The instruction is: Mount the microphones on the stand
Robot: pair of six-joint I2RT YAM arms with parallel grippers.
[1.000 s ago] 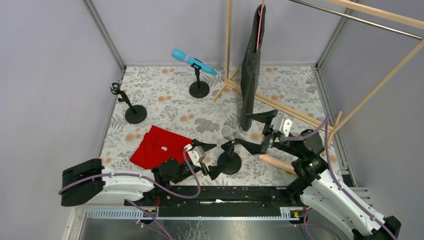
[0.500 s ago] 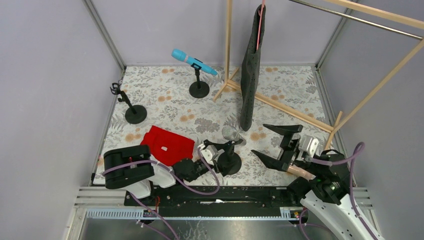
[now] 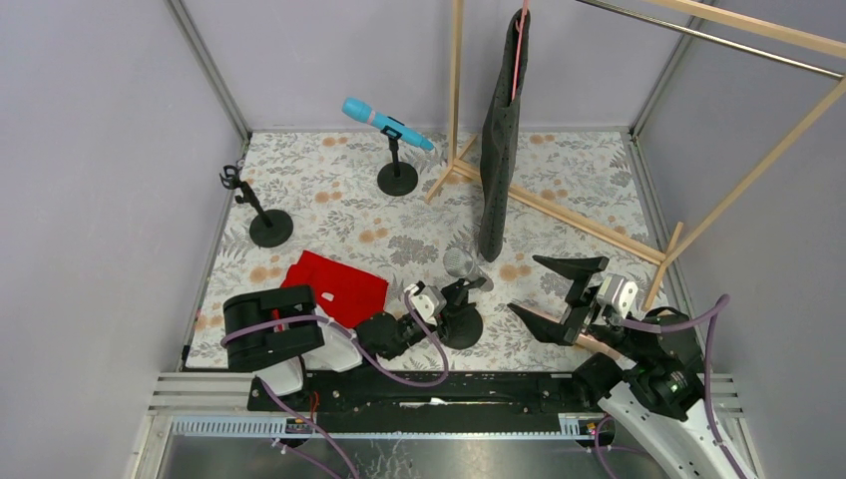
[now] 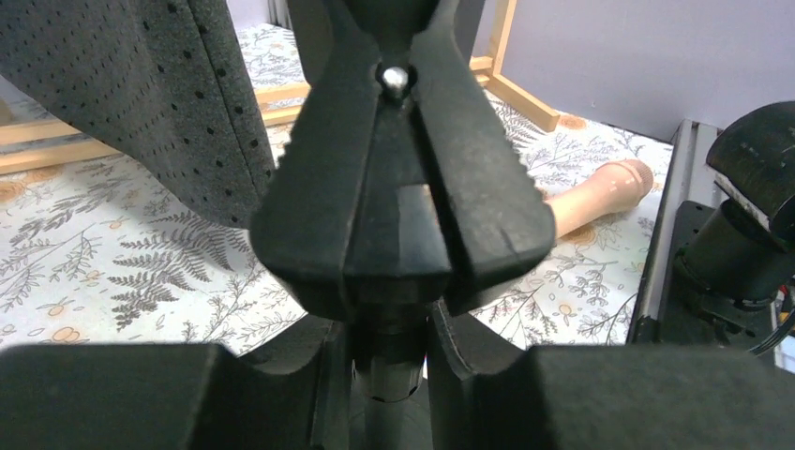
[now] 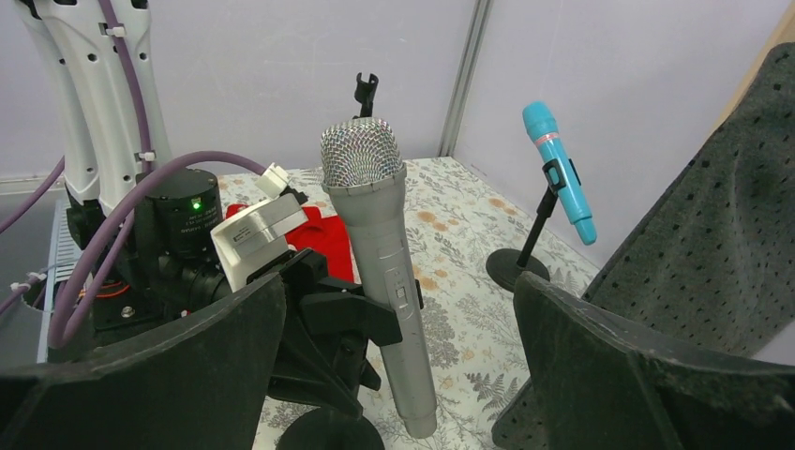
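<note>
I will next carry the near stand outward with my left gripper and release it on the tabletop beside the far stand's base, because the near stand already has its silver-grey microphone clipped on.
A silver-grey microphone sits tilted in the clip of the near stand. My left gripper is shut on that stand's pole, just under the clip. Well clear of it to the right, my right gripper hangs open and holds nothing. The cyan-blue microphone is clipped on the far stand. A peach-pink microphone lies on the table near the right arm. At the left, another stand holds nothing.
A red cloth lies left of the near stand. A dark grey perforated cloth hangs from the wooden rack, whose base bars cross the floral mat. Grey walls enclose the table.
My left gripper has closed on the near stand's pole, its arm drawn in closer. The right gripper has pulled back from the silver-grey microphone, rightward and toward the near edge, still open.
</note>
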